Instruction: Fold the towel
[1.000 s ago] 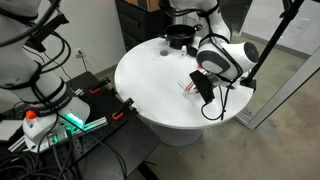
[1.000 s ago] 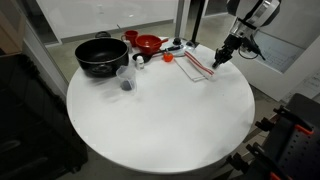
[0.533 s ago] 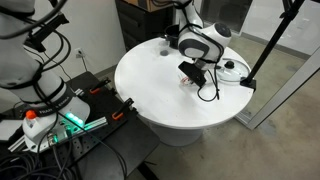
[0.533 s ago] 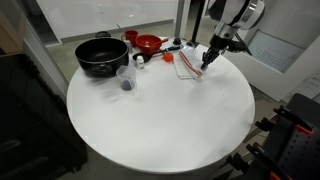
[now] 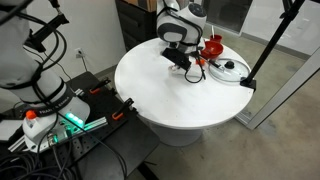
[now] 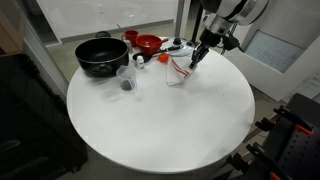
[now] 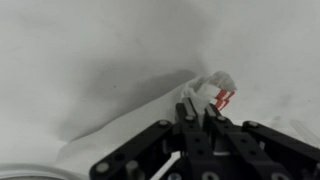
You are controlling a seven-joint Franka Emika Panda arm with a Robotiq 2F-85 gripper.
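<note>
My gripper will move away from the red bowl next and then lift and tilt before it opens, because the pinched corner is bunched close above the cloth [image 5: 191, 71] [image 7: 198, 98].
The towel [image 6: 178, 72] is a thin white cloth with a red stripe, lying on the white round table [image 6: 160, 130] near its far side. My gripper [image 6: 197, 58] is shut on one edge of it and holds that edge lifted, just above the rest of the cloth. In the wrist view the fingers [image 7: 188, 112] pinch a bunched corner of the towel [image 7: 130, 130], with the red stripe showing just past the tips. My gripper [image 7: 200, 106] comes in from the bottom of that view. In an exterior view the gripper [image 5: 181, 58] hangs low over the table.
A black pot [image 6: 100, 55], a clear cup [image 6: 125, 80] and a red bowl [image 6: 148, 43] stand at the far side. A glass pot lid [image 5: 228, 68] lies beside the red bowl [image 5: 212, 45]. A dark tripod leg [image 5: 262, 45] stands beside the table.
My gripper has moved across the table toward the pot side with the towel edge in it, drawing that edge over the rest of the cloth.
</note>
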